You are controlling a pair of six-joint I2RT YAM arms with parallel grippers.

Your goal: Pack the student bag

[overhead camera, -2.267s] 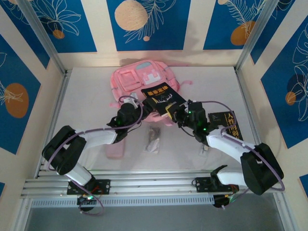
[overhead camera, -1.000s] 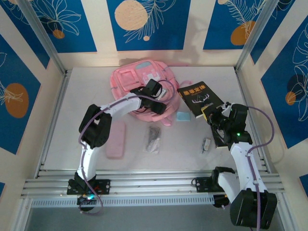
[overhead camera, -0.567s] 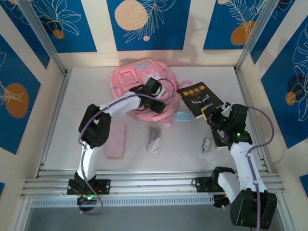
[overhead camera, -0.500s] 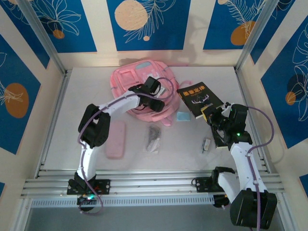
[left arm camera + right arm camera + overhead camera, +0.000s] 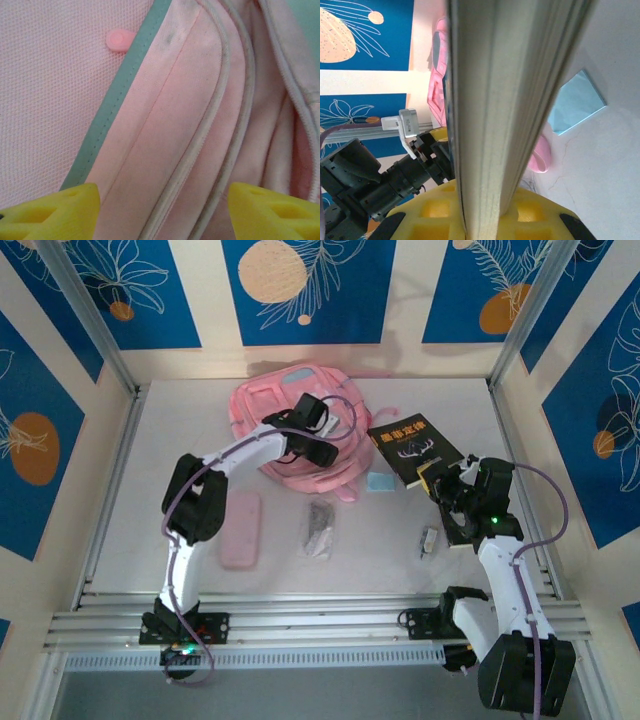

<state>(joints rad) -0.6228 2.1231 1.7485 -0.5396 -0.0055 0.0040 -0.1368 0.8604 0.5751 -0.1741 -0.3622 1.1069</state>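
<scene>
The pale piped rim (image 5: 169, 200) of the student bag (image 5: 165, 125) runs between the wide-open yellow fingers of my left gripper, so my left gripper will go down onto it next and close on it.
The student bag (image 5: 285, 415), a big soft pink backpack, lies at the back middle of the table. My left gripper (image 5: 322, 437) hovers over its right side. In the left wrist view the left gripper (image 5: 162, 215) is open, its yellow fingertips (image 5: 50, 212) wide apart above the student bag's (image 5: 165, 125) pink fabric, a pale zip line and a green trim. My right gripper (image 5: 440, 483) is shut on a black book (image 5: 410, 445), holding it off the table to the right of the bag. The right wrist view has the book's page edge (image 5: 510, 100) clamped in the right gripper (image 5: 490, 215).
A flat pink pencil case (image 5: 241, 530) lies at the front left. A small dark packet (image 5: 320, 528) is in the middle and a small clip-like item (image 5: 430, 540) at the right. A pale blue card (image 5: 380, 482) lies beside the bag's strap (image 5: 540, 155). Metal rails border the table.
My left gripper has shifted slightly back over the bag, and the bag's top fabric has bunched differently. The right arm and its book have moved right, away from the bag.
</scene>
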